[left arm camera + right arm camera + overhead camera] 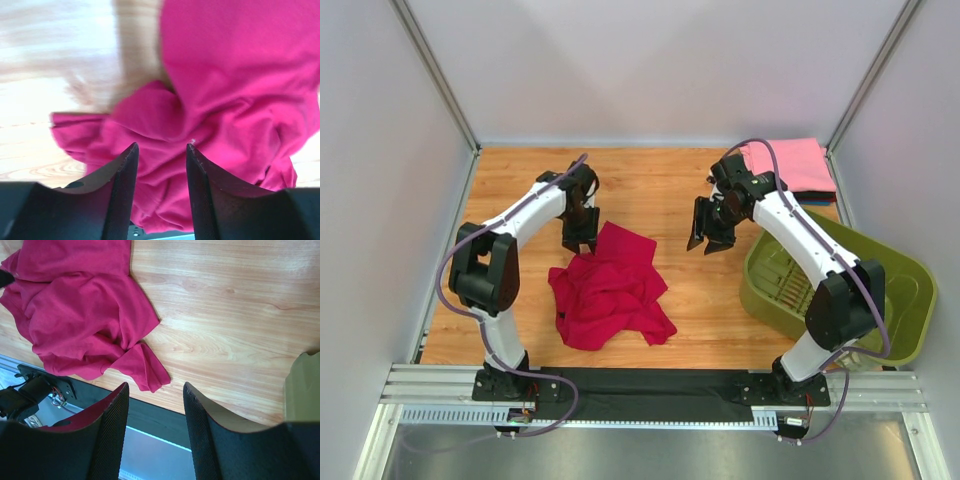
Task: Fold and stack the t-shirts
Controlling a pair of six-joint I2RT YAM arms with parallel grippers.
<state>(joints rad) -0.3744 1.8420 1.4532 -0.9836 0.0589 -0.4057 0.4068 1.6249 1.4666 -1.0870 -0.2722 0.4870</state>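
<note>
My left gripper moves away from my base and down onto the crimson-red t-shirt's far corner next.
A crumpled crimson-red t-shirt (610, 288) lies on the wooden table between the arms, also filling the left wrist view (225, 100) and the upper left of the right wrist view (75, 315). My left gripper (580, 240) hovers just above the shirt's far left edge, open (161, 147), with nothing between its fingers. My right gripper (712, 240) hangs open (154, 387) above bare wood to the right of the shirt. A folded pink t-shirt (790, 165) tops a stack at the back right, with darker cloth under it.
An olive-green plastic basket (910, 300) stands at the right, behind the right arm. Grey walls enclose the table. A black strip and metal rail (650, 395) run along the near edge.
</note>
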